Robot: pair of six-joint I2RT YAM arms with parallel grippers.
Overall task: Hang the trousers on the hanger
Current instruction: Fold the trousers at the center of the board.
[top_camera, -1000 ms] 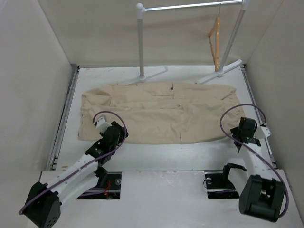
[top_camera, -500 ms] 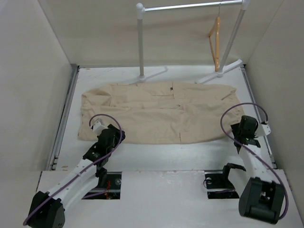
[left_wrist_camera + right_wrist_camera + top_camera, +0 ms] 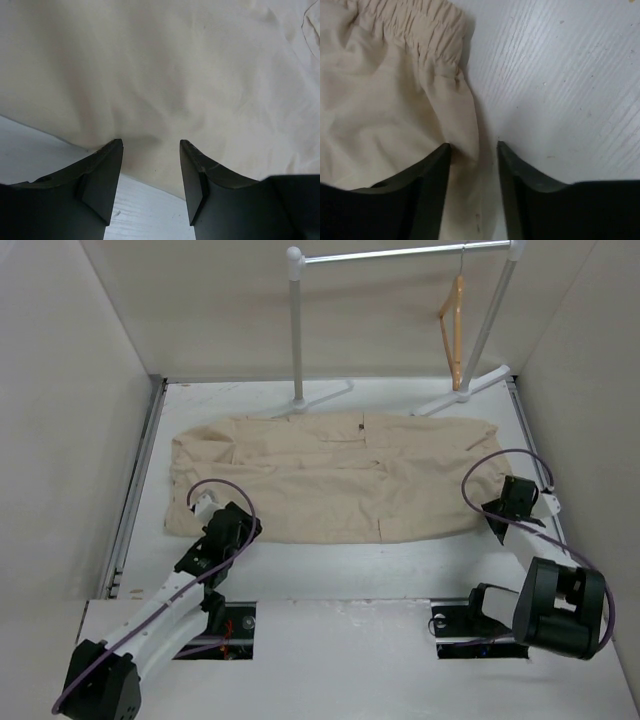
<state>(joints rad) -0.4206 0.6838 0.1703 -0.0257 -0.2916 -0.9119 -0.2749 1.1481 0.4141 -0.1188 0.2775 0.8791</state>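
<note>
Next, my left gripper moves to the left in the top view along the trousers' near edge to their near corner, because its fingers are short of it.
The beige trousers [image 3: 330,475] lie flat across the white table, folded lengthwise, with a small dark button near the far edge. The orange-tan wooden hanger [image 3: 453,325] hangs by its hook from the rack's bar at the back right. My left gripper [image 3: 232,522] is open, its tips down at the trousers' near-left edge [image 3: 150,120], cloth and table showing between the jaws. My right gripper [image 3: 497,522] is open at the trousers' right end; the elastic cuff edge [image 3: 427,35] lies just ahead, and cloth [image 3: 465,130] sits between its jaws.
A white-and-silver garment rack [image 3: 296,330] stands at the back, its feet on the table behind the trousers. Beige walls close in left, right and back. A metal rail [image 3: 135,485] runs along the table's left edge.
The left gripper has drawn back toward me and to the left, down to the trousers' near edge. The right arm has swung so its gripper now points left at the trousers' right end.
</note>
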